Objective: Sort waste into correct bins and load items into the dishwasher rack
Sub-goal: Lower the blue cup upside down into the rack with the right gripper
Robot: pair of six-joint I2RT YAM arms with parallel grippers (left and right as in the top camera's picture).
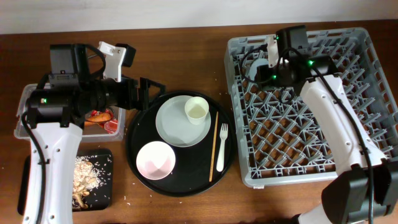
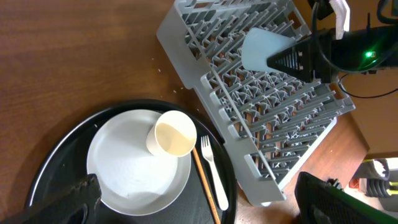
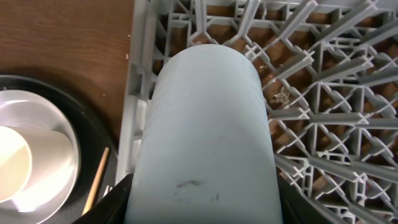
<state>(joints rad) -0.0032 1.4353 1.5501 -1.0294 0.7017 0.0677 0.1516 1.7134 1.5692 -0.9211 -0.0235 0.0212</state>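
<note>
The right gripper lowers the light-blue cup among the pegs just inside the dishwasher rack's edge by the round tray next, then opens.
My right gripper [image 1: 266,65] is shut on the light-blue cup [image 3: 208,130], which lies on its side over the far left corner of the grey dishwasher rack [image 1: 311,124]. The left gripper [image 1: 151,93] is open and empty above the far left rim of the round black tray [image 1: 134,134]. On that tray are the pale plate [image 1: 177,127] with the cream cup [image 1: 196,110] on it, the pinkish bowl [image 1: 155,160], the white fork [image 1: 221,146] and the chopstick [image 1: 214,149]. The left wrist view shows the plate [image 2: 124,168] and cream cup [image 2: 173,132] just ahead of my fingers [image 2: 62,202].
The clear tub [image 1: 25,102] stands at the left, partly under my left arm, with something orange [image 1: 99,116] and red [image 1: 113,127] inside. In front of it the black rectangular tray [image 1: 106,186] holds brownish food scraps [image 1: 84,177]. Crumbs lie on the wooden table.
</note>
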